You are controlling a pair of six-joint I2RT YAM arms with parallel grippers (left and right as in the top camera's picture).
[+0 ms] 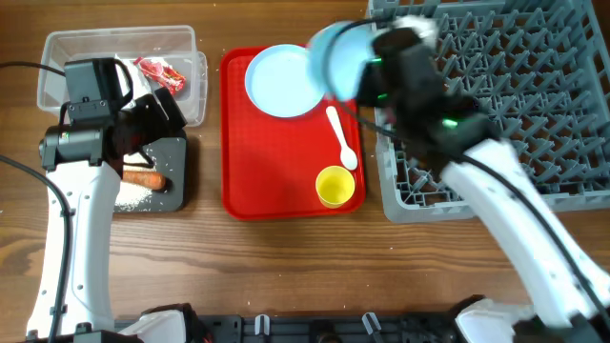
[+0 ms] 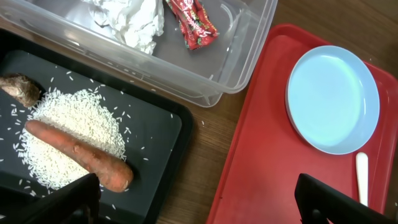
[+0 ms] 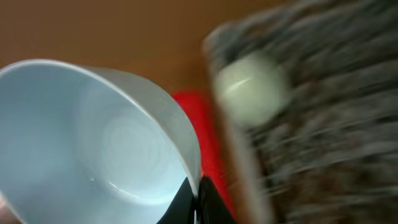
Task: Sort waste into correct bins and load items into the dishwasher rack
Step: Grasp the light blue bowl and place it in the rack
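The empty rack rows (image 3: 286, 155) beside the second bowl lie below it. My right gripper should swing right in the overhead view to those rows, turn, lower and release the rim.
My right gripper (image 3: 198, 200) is shut on the rim of a pale bowl (image 3: 93, 143). It holds the bowl tilted in the air (image 1: 334, 57), above the gap between the red serving tray and the grey dishwasher rack (image 1: 505, 105). A second pale bowl (image 3: 252, 87) shows blurred in the rack. The pale blue plate (image 1: 283, 81), white spoon (image 1: 343, 138) and yellow cup (image 1: 335, 185) lie on the red tray. My left gripper (image 2: 199, 208) is open and empty above the black tray's right edge. The black tray (image 2: 155, 130) holds the carrot (image 2: 81, 155), rice (image 2: 68, 134) and brown scrap (image 2: 22, 90). The clear tub (image 2: 242, 68) holds the wrapper (image 2: 193, 25) and tissue (image 2: 134, 22).
The flat red serving tray (image 1: 286, 162) lies between the bins on the left and the rack on the right. The left arm (image 1: 71, 191) reaches over the black tray from the front left. The right wrist view is motion-blurred.
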